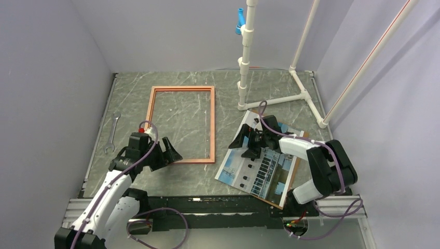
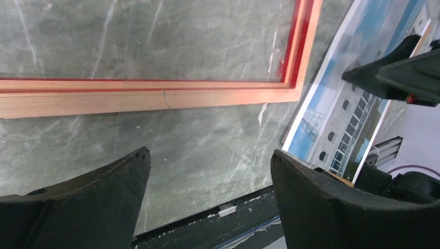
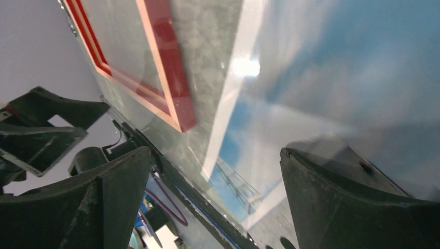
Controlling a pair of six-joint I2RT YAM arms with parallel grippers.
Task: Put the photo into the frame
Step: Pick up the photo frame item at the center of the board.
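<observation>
The thin clear pane's edge (image 1: 228, 154) (image 3: 229, 101) lies left of my right gripper in the top view, so next the gripper needs to shift its fingers toward the frame and close.
The frame (image 1: 212, 124) lies flat on the table at centre left, orange-brown on top with a red inner lip (image 2: 155, 96) (image 3: 171, 62). The photo (image 1: 259, 168), a white building under blue sky, lies face up to the right of it, tilted (image 2: 332, 119) (image 3: 321, 78). My left gripper (image 1: 171, 154) hangs open over the frame's near left corner; in the left wrist view its fingers (image 2: 210, 171) have only bare table between them. My right gripper (image 1: 248, 147) is open just above the photo's far left part, and nothing is between its fingers (image 3: 215, 176).
A brown backing board (image 1: 293, 176) shows under the photo's right edge. A wrench (image 1: 112, 132) lies at the table's left edge. A white pipe stand (image 1: 244, 67) rises at the back, its feet spreading to the right. Walls close in on three sides.
</observation>
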